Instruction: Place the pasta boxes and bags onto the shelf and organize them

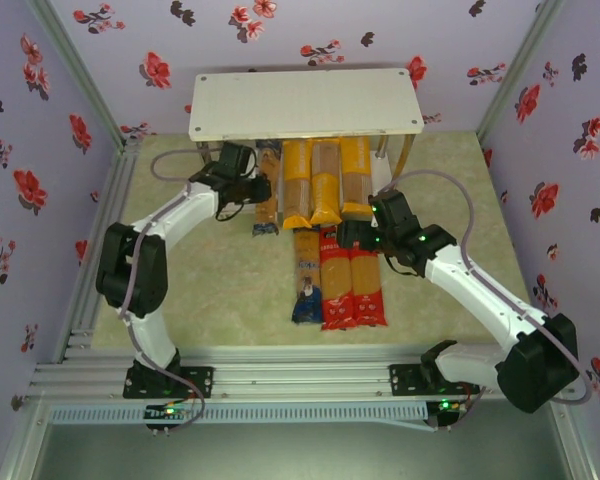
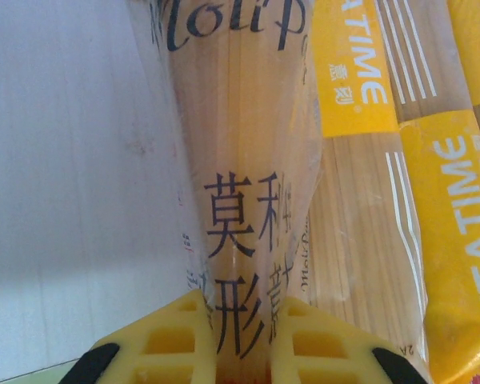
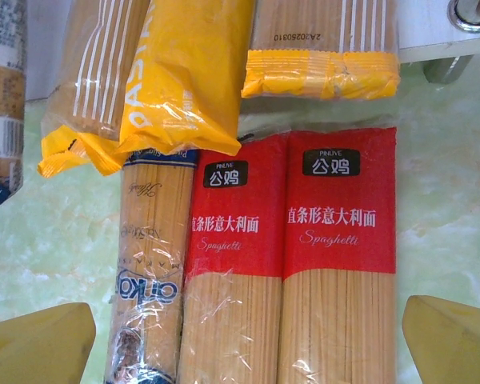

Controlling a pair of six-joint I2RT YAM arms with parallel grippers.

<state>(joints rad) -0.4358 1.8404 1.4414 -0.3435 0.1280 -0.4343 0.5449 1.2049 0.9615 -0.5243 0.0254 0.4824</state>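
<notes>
I should next push the pack in my left gripper outward onto the lower board's deeper part and then let go, because the pack's near end hangs over.
My left gripper [image 1: 252, 190] [image 2: 242, 336] is shut on a brown spaghetti pack with black lettering [image 2: 240, 160] [image 1: 268, 195], which it holds just above the lower board [image 2: 64, 160] of the white shelf [image 1: 305, 100]. Three yellow-orange packs [image 1: 325, 185] [image 2: 456, 224] lie beside it, their near ends sticking out from under the top board. On the table in front lie two red packs [image 1: 352, 275] [image 3: 340, 208] and a brown pack with dark-blue ends [image 1: 307, 275] [image 3: 152, 264]. My right gripper [image 1: 365, 235] [image 3: 244, 352] hovers open over the red packs' far ends, its fingers [image 3: 452, 340] spread wider than both.
A shiny metal shelf leg [image 3: 444, 68] stands just right of the rightmost yellow pack. Floral walls close in the pale green table [image 1: 210, 290] on three sides. A metal rail [image 1: 300, 380] with both arm bases runs along the near edge.
</notes>
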